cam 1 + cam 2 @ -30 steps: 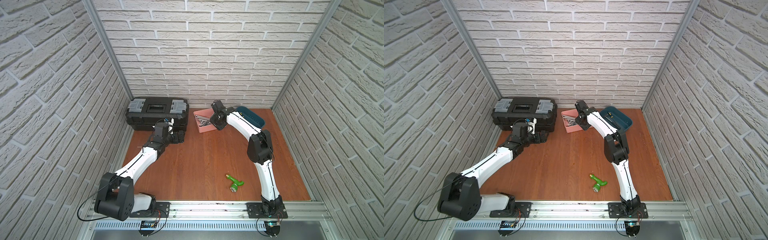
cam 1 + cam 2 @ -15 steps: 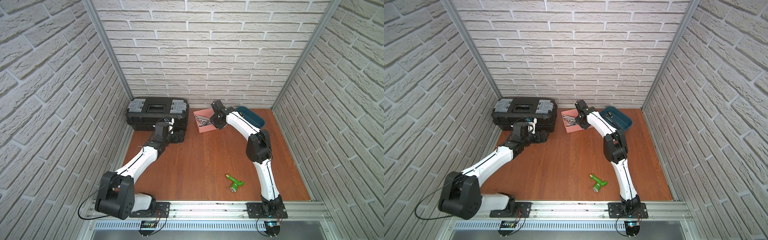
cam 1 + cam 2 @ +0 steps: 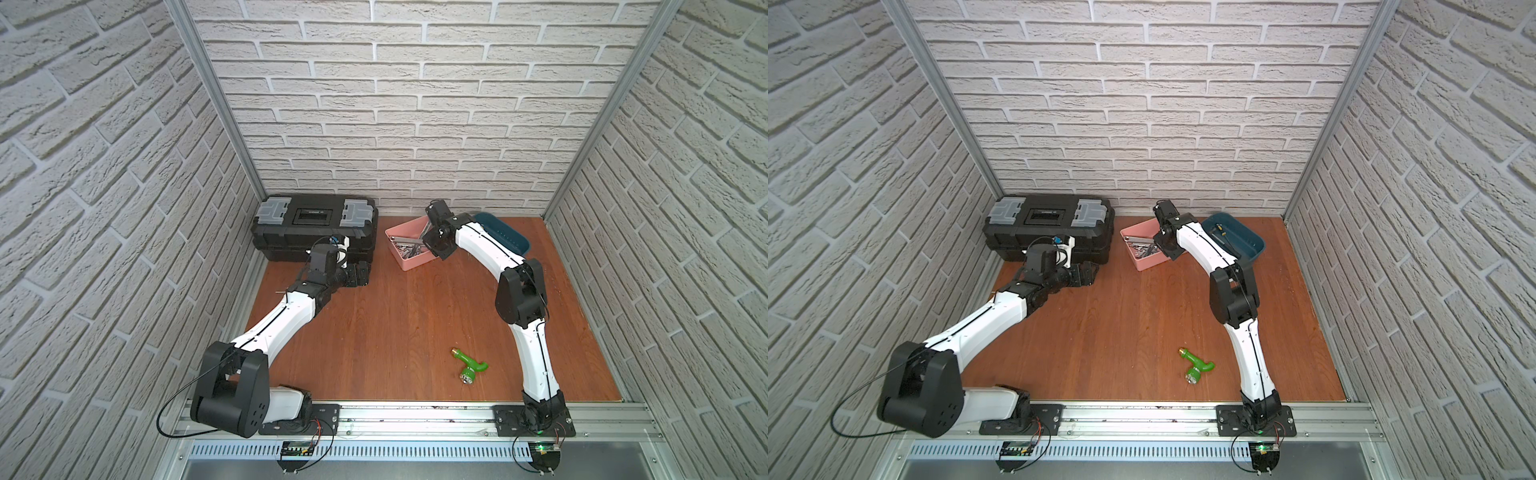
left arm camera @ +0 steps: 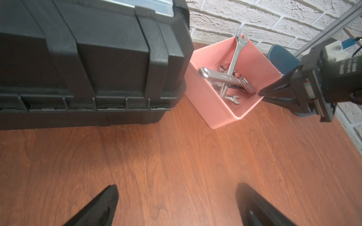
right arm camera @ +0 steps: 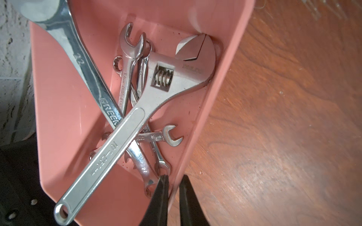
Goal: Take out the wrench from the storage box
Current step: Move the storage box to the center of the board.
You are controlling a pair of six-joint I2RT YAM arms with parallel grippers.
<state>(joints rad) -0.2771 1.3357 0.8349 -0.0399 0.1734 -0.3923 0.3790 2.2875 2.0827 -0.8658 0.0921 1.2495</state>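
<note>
The toolbox crowds the box here, so next my right gripper should pull it back toward my base, turning, onto the bare wood in the middle of the table [image 3: 424, 310] and release its near side.
The pink storage box [image 3: 409, 261] [image 3: 1150, 262] stands at the back of the table, between the black toolbox and the teal tray. Several silver wrenches lie crossed inside it. A large adjustable wrench [image 5: 137, 121] [image 4: 225, 78] lies on top. My right gripper [image 5: 174, 180] [image 3: 430, 245] is shut on the box's near wall [image 5: 205, 109], one finger [image 5: 160, 195] inside and the other outside. It holds no wrench. My left gripper [image 4: 176, 195] [image 3: 361, 274] stands open over bare wood in front of the toolbox, with nothing between its fingers.
A large black toolbox [image 3: 316, 224] [image 4: 88, 58] with grey latches sits at the back left. A dark teal tray [image 3: 505, 235] [image 3: 1237, 237] sits behind the right arm. A green fitting [image 3: 469, 363] lies on the wood near the front. Brick walls close three sides.
My right gripper's jaws have closed onto the storage box's wall, and its wrist has shifted slightly. The left arm has not moved.
</note>
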